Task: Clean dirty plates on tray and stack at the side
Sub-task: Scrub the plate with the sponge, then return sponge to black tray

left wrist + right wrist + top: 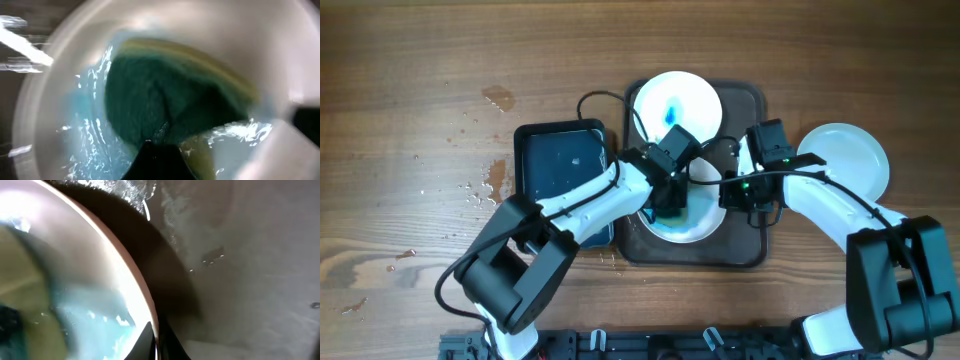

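Next, the left gripper lifts off the near plate toward the smaller black tray (558,172), lowers inside and releases the sponge, as that tray has open room.
The dark brown tray (752,100) holds two white plates. The far plate (677,105) has a blue smear at its centre. The near plate (705,226) is wet with blue water. My left gripper (670,203) is shut on a green and yellow sponge (165,100) and presses it onto the near plate (240,40). My right gripper (735,195) is shut on that plate's right rim (107,250), one finger on each side (156,340). A third plate (845,155), clean, lies on the table right of the tray.
A smaller black tray of blue water (560,160) sits just left of the brown tray. Water drops (485,185) lie on the wooden table to the left. The brown tray's floor (250,280) shows beside the rim in the right wrist view.
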Controlling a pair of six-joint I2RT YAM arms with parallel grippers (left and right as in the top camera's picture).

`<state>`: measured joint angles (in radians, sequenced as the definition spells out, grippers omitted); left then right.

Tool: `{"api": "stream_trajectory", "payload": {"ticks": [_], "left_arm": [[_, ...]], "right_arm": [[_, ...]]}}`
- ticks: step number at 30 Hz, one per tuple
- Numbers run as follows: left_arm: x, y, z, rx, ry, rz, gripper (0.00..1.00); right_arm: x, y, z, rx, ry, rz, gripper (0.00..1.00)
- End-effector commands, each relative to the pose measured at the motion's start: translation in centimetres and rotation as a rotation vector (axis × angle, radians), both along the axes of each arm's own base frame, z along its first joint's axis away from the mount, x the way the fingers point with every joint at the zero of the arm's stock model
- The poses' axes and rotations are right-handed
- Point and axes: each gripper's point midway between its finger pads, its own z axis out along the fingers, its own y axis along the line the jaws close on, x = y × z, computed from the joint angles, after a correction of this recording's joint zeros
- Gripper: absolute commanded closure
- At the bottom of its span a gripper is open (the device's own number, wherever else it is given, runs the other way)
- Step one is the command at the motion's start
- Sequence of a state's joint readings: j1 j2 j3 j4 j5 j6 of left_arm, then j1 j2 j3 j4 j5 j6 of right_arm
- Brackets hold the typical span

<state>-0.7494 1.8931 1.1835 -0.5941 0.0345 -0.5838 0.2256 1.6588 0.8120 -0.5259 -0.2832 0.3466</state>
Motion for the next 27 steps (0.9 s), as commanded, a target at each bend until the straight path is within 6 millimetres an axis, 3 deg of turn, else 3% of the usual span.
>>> {"api": "stream_trajectory", "payload": {"ticks": [1,3,4,8,9,12,15,17,19,22,24,27], "left_arm": [[3.0,9.0,-1.1,0.383,-0.131,0.131,0.96],[3.2,8.1,-1.1,0.324,-0.108,0.133,0.96],[2.7,6.3,-1.4,0.230,-0.065,0.116,0.96],[-0.6,-4.0,0.0,-0.297,0.140,-0.052,0.96],[-1.2,-5.3,0.3,-0.349,0.145,-0.087,0.96],[-3.1,-7.6,-0.6,-0.388,0.170,-0.159,0.96],[-3.8,-8.1,-1.2,-0.392,0.188,-0.183,0.96],[-3.8,-7.8,-1.3,-0.382,0.190,-0.192,0.96],[-3.4,-5.6,-2.2,-0.293,0.198,-0.140,0.96],[-1.3,-0.6,-3.3,-0.058,0.134,-0.033,0.96],[1.2,4.5,-2.2,0.167,0.049,0.066,0.96],[3.2,9.3,-0.8,0.365,-0.027,0.138,0.96]], "right_arm": [[-1.5,-1.6,-2.1,-0.080,0.074,-0.032,0.96],[-1.6,-1.6,-2.1,-0.080,0.075,-0.032,0.96],[-1.6,-1.6,-2.1,-0.080,0.075,-0.032,0.96],[-1.5,-1.6,-2.1,-0.080,0.075,-0.031,0.96],[-1.6,-1.6,-2.1,-0.080,0.075,-0.031,0.96],[-1.5,-1.6,-2.1,-0.082,0.070,-0.017,0.96],[-1.6,-1.6,-2.1,-0.083,0.071,-0.006,0.96],[-1.6,-1.6,-2.1,-0.083,0.070,-0.008,0.96],[-1.6,-1.6,-2.1,-0.083,0.071,-0.008,0.96],[-1.7,-1.6,-2.1,-0.083,0.073,-0.007,0.96],[-1.7,-1.6,-2.1,-0.083,0.073,-0.007,0.96],[-1.7,-1.6,-2.1,-0.083,0.073,-0.007,0.96]]}}
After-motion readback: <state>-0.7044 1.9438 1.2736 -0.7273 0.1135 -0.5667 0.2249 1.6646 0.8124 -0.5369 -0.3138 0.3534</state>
